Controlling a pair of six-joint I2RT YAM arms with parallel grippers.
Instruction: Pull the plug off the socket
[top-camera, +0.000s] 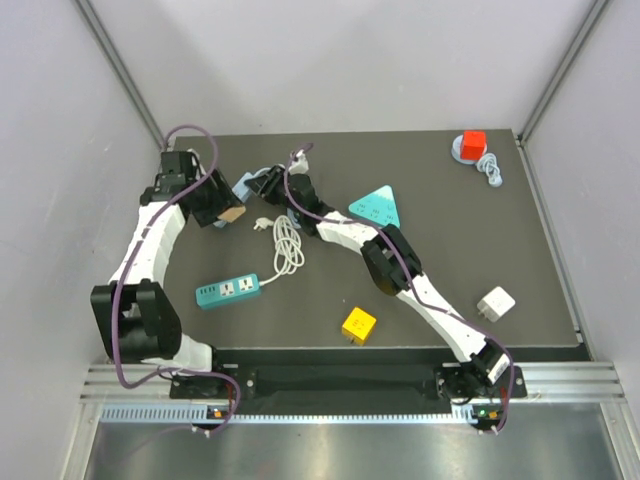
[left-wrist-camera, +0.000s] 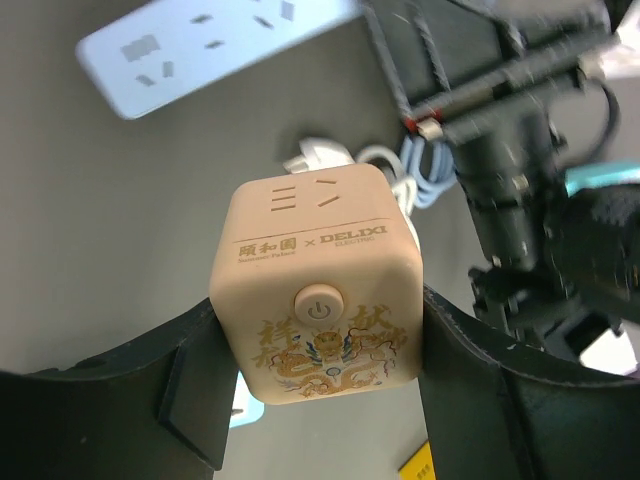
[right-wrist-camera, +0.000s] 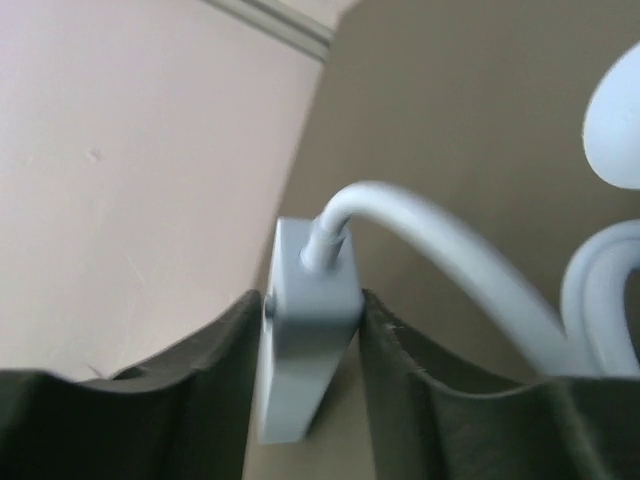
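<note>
The beige socket needs to come back and down in my left gripper next, onto the mat (left-wrist-camera: 330, 432) between the teal power strip and the yellow cube, and be released there, since that spot is bare.
My left gripper (left-wrist-camera: 320, 345) is shut on a beige cube socket (left-wrist-camera: 315, 290) with a power button and a dragon print, held above the mat; it also shows in the top view (top-camera: 232, 213). A white plug (left-wrist-camera: 318, 155) with its coiled white cord (top-camera: 288, 245) lies just beyond the cube; I cannot tell whether it touches the cube. My right gripper (right-wrist-camera: 310, 330) is shut on the cord end of a pale blue power strip (right-wrist-camera: 300, 330), which is also in the top view (top-camera: 252, 184) and the left wrist view (left-wrist-camera: 200, 45). The right gripper (top-camera: 278, 188) is right of the left gripper (top-camera: 222, 212).
A teal power strip (top-camera: 228, 290) lies at the front left. A yellow cube (top-camera: 358, 324) and a white adapter (top-camera: 495, 303) sit near the front edge. A teal triangular socket (top-camera: 376, 206) is mid-mat. A red cube with a cable (top-camera: 473, 143) is at the back right.
</note>
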